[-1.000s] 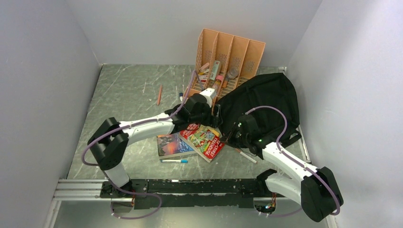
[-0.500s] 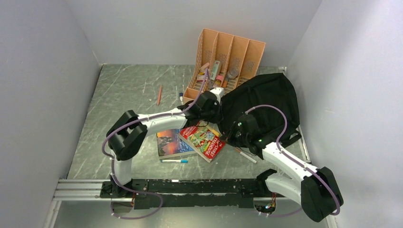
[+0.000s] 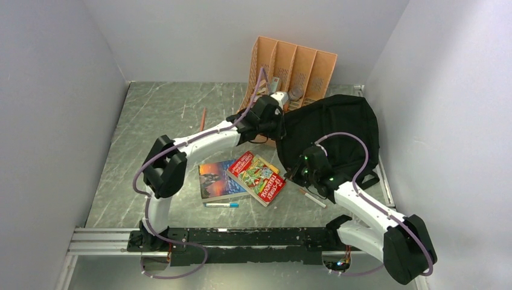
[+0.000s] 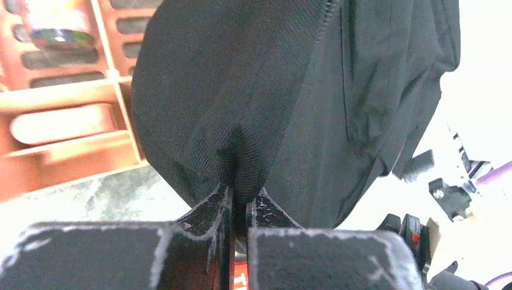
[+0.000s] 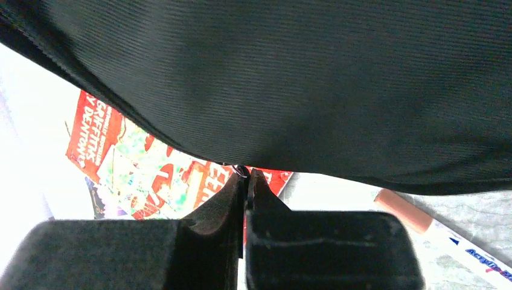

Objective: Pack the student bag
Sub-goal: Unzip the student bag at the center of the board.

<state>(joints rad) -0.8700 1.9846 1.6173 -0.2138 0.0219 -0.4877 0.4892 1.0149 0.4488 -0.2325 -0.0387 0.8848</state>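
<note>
The robot's left gripper should lift next, then pull the bag's fold to the left in the top view, across the organizer's near end, because the bag (image 3: 338, 130) reaches the table's edge.
The student bag (image 3: 338, 130), a black fabric backpack, lies at the right of the table. My left gripper (image 3: 279, 124) is at the bag's left corner, beside the organizer. In the left wrist view it (image 4: 241, 193) is shut on a pinched fold of the bag's fabric (image 4: 272, 90). My right gripper (image 3: 300, 170) is at the bag's near-left edge. In the right wrist view it (image 5: 246, 175) is shut on the bag's rim (image 5: 302, 78), with a small metal ring at its fingertips.
An orange slotted organizer (image 3: 293, 69) with small items stands behind the bag. A red book (image 3: 258, 176) overlaps a darker book (image 3: 214, 181) mid-table. A blue pen (image 3: 221, 205), a marker (image 3: 313, 197) and an orange pencil (image 3: 203, 119) lie loose.
My left arm reached farther back and right to the bag's corner, and its gripper closed on the fabric. The right gripper stayed shut and hardly moved.
</note>
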